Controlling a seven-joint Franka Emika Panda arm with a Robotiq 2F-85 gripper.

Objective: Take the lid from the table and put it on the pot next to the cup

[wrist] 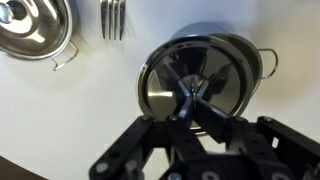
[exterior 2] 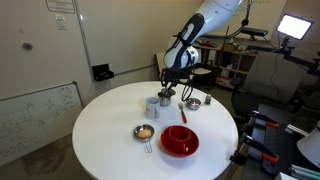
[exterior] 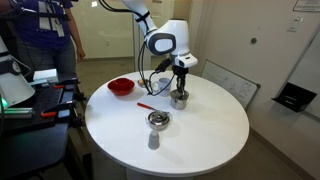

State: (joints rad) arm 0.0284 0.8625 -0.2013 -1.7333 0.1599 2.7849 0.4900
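Observation:
The small pot's rim (exterior: 180,94) (wrist: 253,56) shows past the lid toward the right in the wrist view, so next I will move my gripper that way, lower it and release the knob.
My gripper (wrist: 187,95) is shut on the centre knob of the shiny silver lid (wrist: 160,85). It holds the lid right over the small steel pot (wrist: 252,58), whose rim and side handle show past the lid's right edge. I cannot tell whether the lid touches the rim. In both exterior views the gripper (exterior: 180,78) (exterior 2: 167,85) hangs straight above that pot (exterior: 179,99) (exterior 2: 166,98). The white cup (exterior 2: 152,106) stands right beside the pot. The cup is out of the wrist view.
A wider, shallow steel pot (wrist: 35,25) (exterior: 158,120) (exterior 2: 145,131) sits nearby, with a fork (wrist: 113,18) between it and the small pot. A red bowl (exterior: 121,87) (exterior 2: 180,140) and a small grey cylinder (exterior: 153,140) (exterior 2: 208,100) also stand on the round white table (exterior: 210,135).

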